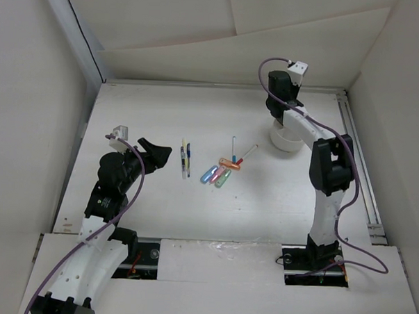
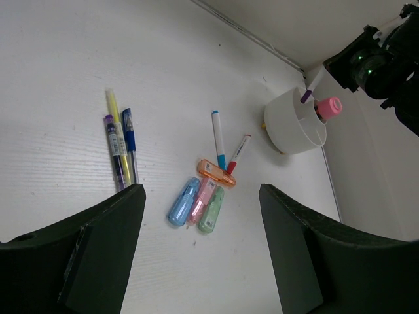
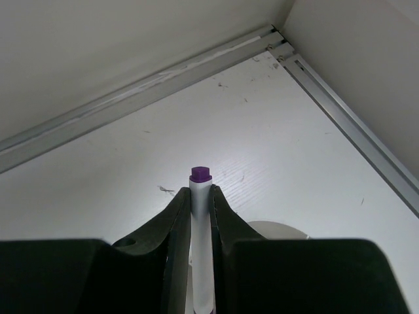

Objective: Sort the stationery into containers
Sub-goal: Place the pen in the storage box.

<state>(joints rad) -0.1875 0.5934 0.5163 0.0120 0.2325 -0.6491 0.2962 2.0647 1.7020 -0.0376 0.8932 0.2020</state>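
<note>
My right gripper lowers toward the round white cup (image 1: 288, 141) next and releases the white pen, since its purple lower end already points into the opening.
My right gripper (image 3: 200, 194) is shut on a white pen with a purple cap (image 3: 200, 175) and holds it upright over the round white cup (image 1: 288, 141). In the left wrist view the pen (image 2: 308, 92) stands in the cup (image 2: 294, 127) beside a pink rounded piece (image 2: 327, 106). Blue (image 2: 183, 201), pink (image 2: 203, 196), green (image 2: 211, 209) and orange (image 2: 217, 173) markers lie together mid-table. Yellow (image 2: 115, 121), blue (image 2: 129, 140) and purple (image 2: 114, 149) pens lie side by side to their left. My left gripper (image 1: 156, 155) is open and empty, left of the pens.
Two thin white pens, one blue-tipped (image 2: 218, 139) and one red-tipped (image 2: 238, 154), lie between the markers and the cup. A metal rail (image 1: 355, 156) runs along the table's right edge. Walls close in at the back and on both sides.
</note>
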